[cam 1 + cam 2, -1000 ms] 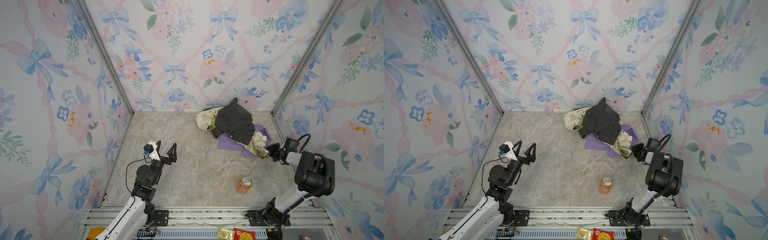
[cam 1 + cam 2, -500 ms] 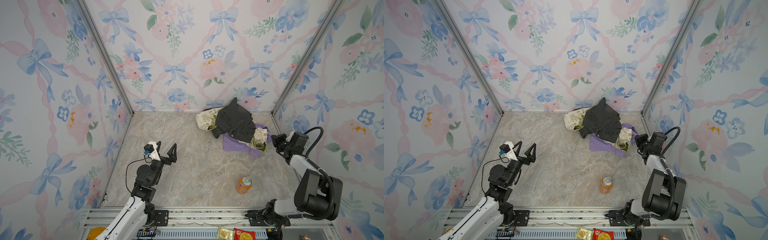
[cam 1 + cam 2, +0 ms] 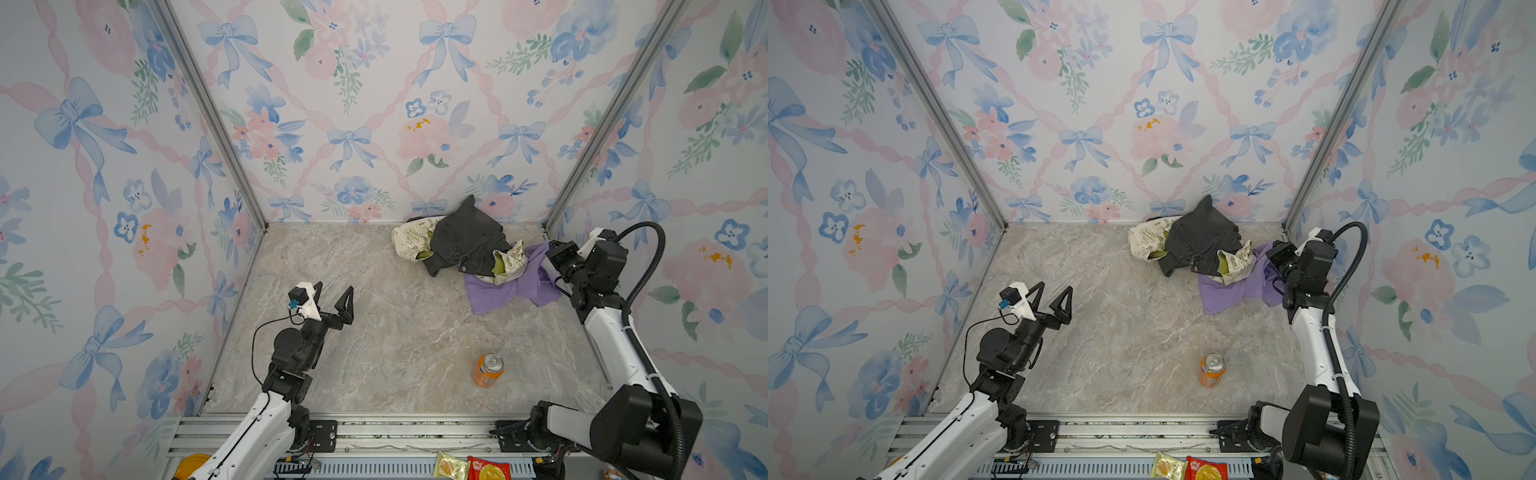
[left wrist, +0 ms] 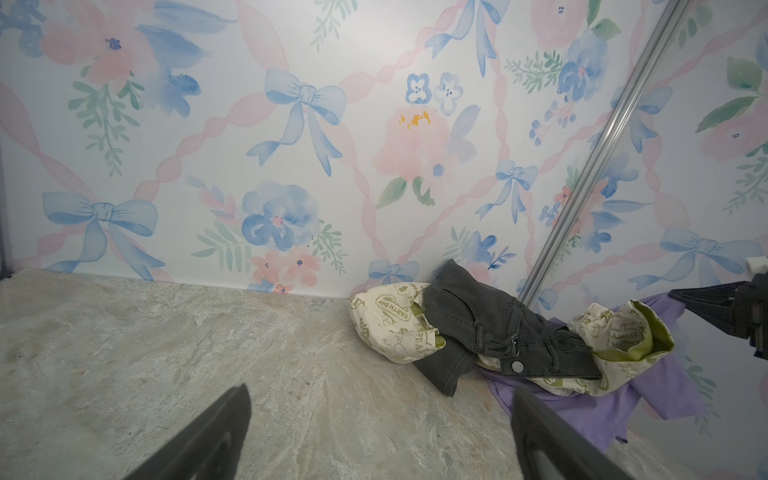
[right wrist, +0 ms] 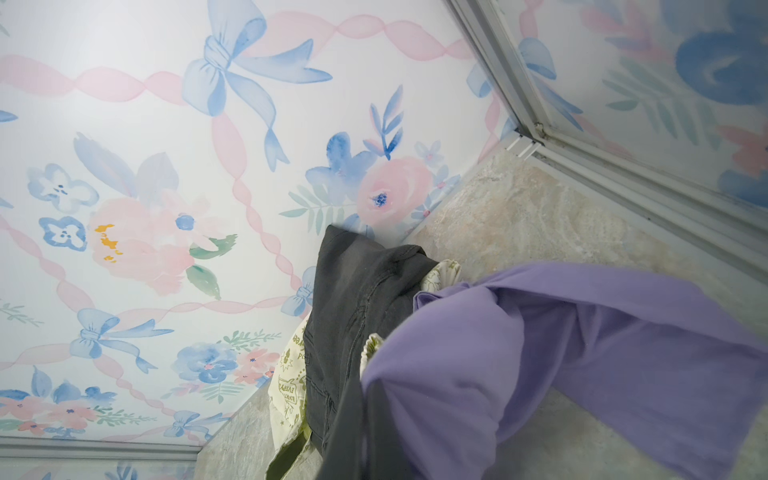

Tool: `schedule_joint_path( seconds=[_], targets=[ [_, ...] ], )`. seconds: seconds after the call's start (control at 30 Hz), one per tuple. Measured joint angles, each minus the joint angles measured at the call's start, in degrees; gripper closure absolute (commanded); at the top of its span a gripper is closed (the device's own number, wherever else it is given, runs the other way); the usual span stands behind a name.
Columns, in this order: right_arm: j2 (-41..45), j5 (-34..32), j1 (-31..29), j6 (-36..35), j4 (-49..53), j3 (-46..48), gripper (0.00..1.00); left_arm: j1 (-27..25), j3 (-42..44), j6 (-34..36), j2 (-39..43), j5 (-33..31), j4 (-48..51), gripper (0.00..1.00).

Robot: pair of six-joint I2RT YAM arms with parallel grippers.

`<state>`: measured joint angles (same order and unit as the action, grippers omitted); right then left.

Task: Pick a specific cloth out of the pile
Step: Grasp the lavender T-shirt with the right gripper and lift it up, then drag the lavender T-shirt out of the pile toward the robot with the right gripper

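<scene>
The right gripper next sweeps up across the pile, then down, releasing over the bare floor before it, as the cloth runs beneath the leaf-printed fabric (image 3: 411, 241).
The pile sits at the back right: a black denim garment (image 3: 465, 241) (image 3: 1200, 241) lies over a cream leaf-printed fabric (image 3: 411, 241) (image 4: 390, 324). The cloth (image 3: 505, 291) (image 3: 1233, 293) (image 4: 665, 390) (image 5: 582, 353), plain lavender, sticks out from under the pile toward the right wall. My right gripper (image 3: 550, 249) (image 3: 1273, 253) (image 5: 363, 399) is shut on a bunched edge of the cloth and holds it above the floor. Over the floor's left side, far from the pile, my left gripper (image 3: 332, 291) (image 3: 1052, 291) (image 4: 380, 399) stands open and holds nothing.
An orange drink can (image 3: 487, 370) (image 3: 1211, 369) stands upright on the marble floor in front of the pile. Snack packets (image 3: 473, 467) lie on the front rail. Flowered walls close in the back and both sides, and the pile touches the back wall.
My right gripper has moved back and up along the right wall with the lavender cloth in it, drawing more of the cloth out from under the pile. The left arm has stayed still.
</scene>
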<state>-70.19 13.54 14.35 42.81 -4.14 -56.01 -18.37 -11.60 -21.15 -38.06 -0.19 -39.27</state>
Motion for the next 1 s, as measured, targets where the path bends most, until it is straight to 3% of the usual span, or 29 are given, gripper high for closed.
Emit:
schedule_joint_path(
  seconds=[0.27, 0.6, 0.93, 1.0],
  targets=[
    [-0.02, -3.37, -5.95, -6.05, 2.08, -9.90, 1.00, 0.00, 0.00, 0.00, -0.13, 0.00, 0.04, 0.02],
    [-5.25, -5.01, -26.77, -21.84, 6.91, -24.96, 1.00, 0.00, 0.00, -0.17, -0.13, -0.44, 0.04, 0.02],
    [-18.29, -5.46, -45.90, -35.19, 15.43, -27.36, 1.00, -0.04, 0.00, -0.48, -0.13, -0.83, 0.04, 0.02],
    [-21.86, -5.81, -48.43, -37.18, 17.86, -27.67, 0.89, -0.04, 0.00, -0.61, -0.13, -0.85, 0.04, 0.02]
  ],
)
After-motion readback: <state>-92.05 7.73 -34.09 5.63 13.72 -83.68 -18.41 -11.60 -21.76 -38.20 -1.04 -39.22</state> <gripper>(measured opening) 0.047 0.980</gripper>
